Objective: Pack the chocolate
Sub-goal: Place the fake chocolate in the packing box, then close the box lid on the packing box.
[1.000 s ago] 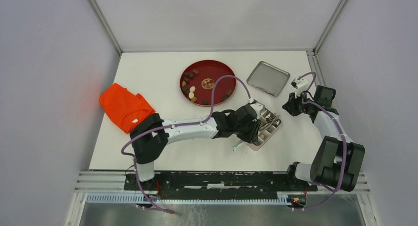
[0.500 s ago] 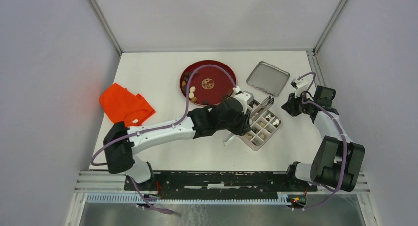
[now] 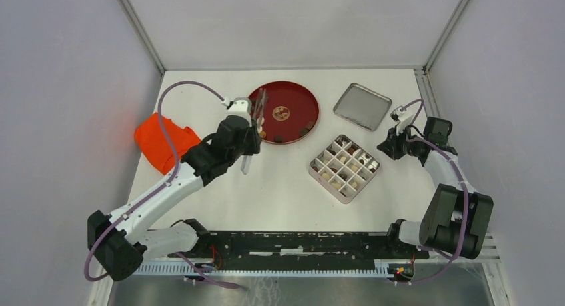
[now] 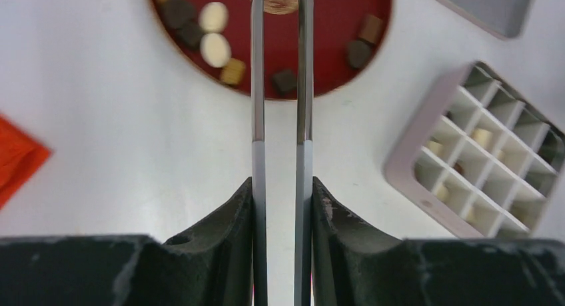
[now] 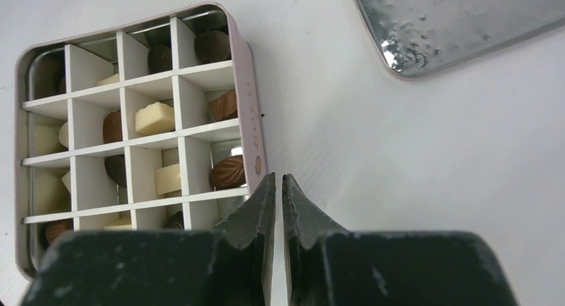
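Note:
Next, my left gripper moves down and to the left in the wrist view and releases the tweezers, since clear tabletop between cloth and plate lies there.
Several chocolate pieces in dark brown, tan and cream lie on the red plate, mostly along its left and near rim. My left gripper is shut on metal tweezers, whose two arms reach over the plate's near edge with a narrow gap between them; their tips run out of the left wrist view. The gridded tin box holds more chocolate pieces in its cells. My right gripper is shut on nothing, just off the box's right rim.
The tin's metal lid lies at the back right, beside the plate. An orange cloth is bunched at the left edge of the table. The right arm is folded along the right side.
My left arm has swung left with the tweezers, from over the gridded box to the plate's near-left edge, uncovering the box. The right arm has moved slightly left, toward the box.

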Controlling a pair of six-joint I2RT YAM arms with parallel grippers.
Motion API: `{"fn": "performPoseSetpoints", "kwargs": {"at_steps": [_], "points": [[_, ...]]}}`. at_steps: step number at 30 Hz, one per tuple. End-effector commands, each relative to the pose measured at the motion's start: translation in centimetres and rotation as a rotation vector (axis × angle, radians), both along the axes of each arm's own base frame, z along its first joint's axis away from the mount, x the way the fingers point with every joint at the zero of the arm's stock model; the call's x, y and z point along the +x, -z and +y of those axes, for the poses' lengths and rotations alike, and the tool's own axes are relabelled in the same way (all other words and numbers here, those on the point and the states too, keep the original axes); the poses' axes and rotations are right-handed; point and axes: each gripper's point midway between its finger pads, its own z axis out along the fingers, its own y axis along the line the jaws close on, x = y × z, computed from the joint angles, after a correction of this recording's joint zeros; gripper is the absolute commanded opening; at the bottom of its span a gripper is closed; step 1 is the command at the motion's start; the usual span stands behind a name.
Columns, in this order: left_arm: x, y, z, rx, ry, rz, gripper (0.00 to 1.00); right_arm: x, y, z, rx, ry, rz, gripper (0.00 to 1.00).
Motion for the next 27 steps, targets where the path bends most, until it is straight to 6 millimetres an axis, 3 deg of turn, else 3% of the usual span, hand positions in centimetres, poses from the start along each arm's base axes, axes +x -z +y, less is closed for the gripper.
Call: {"fn": "performPoseSetpoints", "kwargs": {"at_steps": [1, 3, 7, 27], "points": [[1.4, 0.7, 6.7, 0.12, -0.218, -0.074, 0.02, 0.1, -0.7, 1.2, 0.01, -0.091, -0.03, 0.13], [1.6, 1.8, 8.8, 0.133, -0.315, -0.075, 0.02, 0.0, -0.7, 1.6, 0.003, -0.11, -0.029, 0.13], [1.8, 3.7, 10.3, 0.107, -0.387, -0.078, 0.02, 0.0, -0.7, 2.1, -0.01, -0.127, -0.034, 0.13], [4.7, 12.1, 11.3, 0.08, -0.44, 0.102, 0.02, -0.2, -1.0, 2.5, -0.018, -0.149, -0.045, 0.13]]}}
